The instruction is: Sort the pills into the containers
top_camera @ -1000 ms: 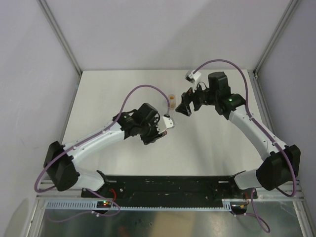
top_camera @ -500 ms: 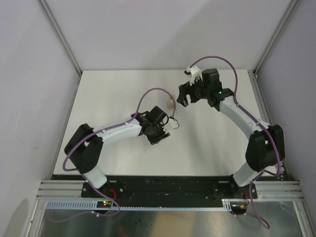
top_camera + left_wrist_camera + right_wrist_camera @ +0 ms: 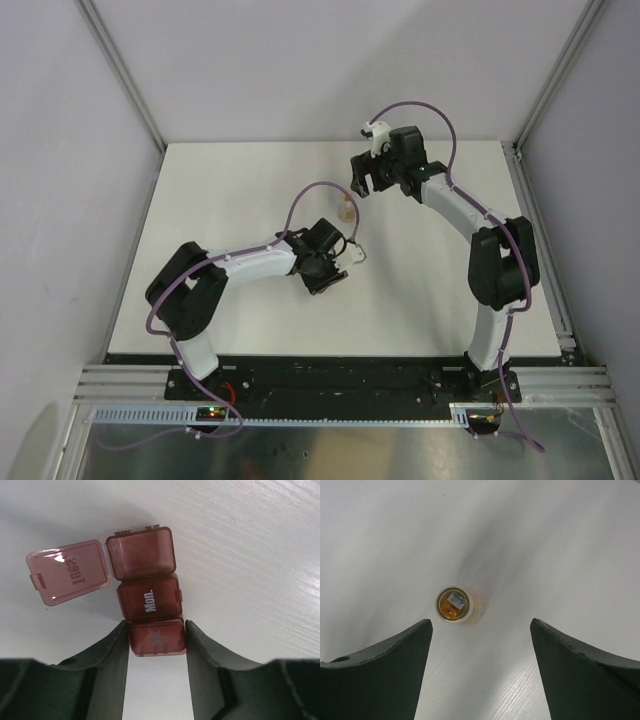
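Observation:
My right gripper lowers the open fingers down and to the left in the top view next, around the vial's round top (image 3: pixel 347 202) (image 3: pixel 454 604), since the pill vial stands that way.
A dark red strip of three containers (image 3: pixel 150 600) lies on the white table. Its far compartment (image 3: pixel 141 551) is open and looks empty, with its lid (image 3: pixel 70 572) flipped to the left. The other two compartments are closed. My left gripper (image 3: pixel 156 630) is shut on the near compartment (image 3: pixel 156 639), one finger on each side. It also shows in the top view (image 3: pixel 335 262). The orange pills (image 3: pixel 450 611) sit in a small clear vial (image 3: pixel 453 604), which stands upright ahead of my open, empty right gripper (image 3: pixel 480 625). In the top view the vial (image 3: pixel 345 208) stands between the two grippers.
The white table (image 3: pixel 230 190) is walled by grey panels with metal posts at the left, back and right. The right arm's elbow (image 3: pixel 500 262) stands near the right edge. Purple cables loop over both arms.
My right gripper has moved slightly toward the back, and its arm has folded upright. The left arm's elbow has swung right while its gripper stayed at the strip.

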`<state>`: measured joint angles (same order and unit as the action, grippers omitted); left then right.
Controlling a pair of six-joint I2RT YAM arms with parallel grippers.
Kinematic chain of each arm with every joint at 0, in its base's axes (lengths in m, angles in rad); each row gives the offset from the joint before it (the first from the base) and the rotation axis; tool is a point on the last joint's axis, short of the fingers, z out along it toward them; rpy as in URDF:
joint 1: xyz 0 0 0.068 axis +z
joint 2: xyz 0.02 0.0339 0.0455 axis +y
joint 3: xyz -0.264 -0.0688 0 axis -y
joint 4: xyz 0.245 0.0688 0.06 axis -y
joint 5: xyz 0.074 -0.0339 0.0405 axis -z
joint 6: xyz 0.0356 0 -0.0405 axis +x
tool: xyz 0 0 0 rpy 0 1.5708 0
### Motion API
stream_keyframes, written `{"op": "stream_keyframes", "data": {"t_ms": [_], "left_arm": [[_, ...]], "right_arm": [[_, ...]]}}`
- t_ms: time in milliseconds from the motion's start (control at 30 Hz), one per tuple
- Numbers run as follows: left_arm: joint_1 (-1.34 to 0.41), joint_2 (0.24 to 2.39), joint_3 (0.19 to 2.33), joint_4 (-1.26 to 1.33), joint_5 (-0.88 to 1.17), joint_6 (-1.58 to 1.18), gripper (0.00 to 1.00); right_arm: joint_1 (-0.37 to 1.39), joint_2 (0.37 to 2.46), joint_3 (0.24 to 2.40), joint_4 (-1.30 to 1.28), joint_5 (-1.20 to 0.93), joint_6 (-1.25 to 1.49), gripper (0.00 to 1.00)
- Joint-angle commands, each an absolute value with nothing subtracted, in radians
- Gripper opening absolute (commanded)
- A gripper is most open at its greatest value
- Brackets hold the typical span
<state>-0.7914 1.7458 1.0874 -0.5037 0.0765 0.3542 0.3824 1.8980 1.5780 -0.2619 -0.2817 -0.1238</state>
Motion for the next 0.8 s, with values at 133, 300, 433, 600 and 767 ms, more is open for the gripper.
{"op": "stream_keyframes", "data": {"t_ms": [133,300,433,600,767], "left_arm": [[-0.787,1.782,1.120,-0.471,0.078,0.321,0.50],[-0.788,1.788,1.124,-0.472,0.080,0.321,0.59],[-0.789,1.771,1.115,-0.472,0.076,0.325,0.69],[-0.786,1.707,1.103,-0.472,0.075,0.329,0.88],[-0.776,1.589,1.089,-0.473,0.071,0.329,0.99]], "right_arm": [[0.383,1.978,1.693,-0.258,-0.245,-0.119,0.85],[0.385,2.010,1.718,-0.266,-0.247,-0.118,0.85],[0.395,2.031,1.736,-0.270,-0.244,-0.122,0.85],[0.410,2.060,1.755,-0.286,-0.225,-0.128,0.85],[0.429,2.083,1.762,-0.302,-0.215,-0.131,0.84]]}}
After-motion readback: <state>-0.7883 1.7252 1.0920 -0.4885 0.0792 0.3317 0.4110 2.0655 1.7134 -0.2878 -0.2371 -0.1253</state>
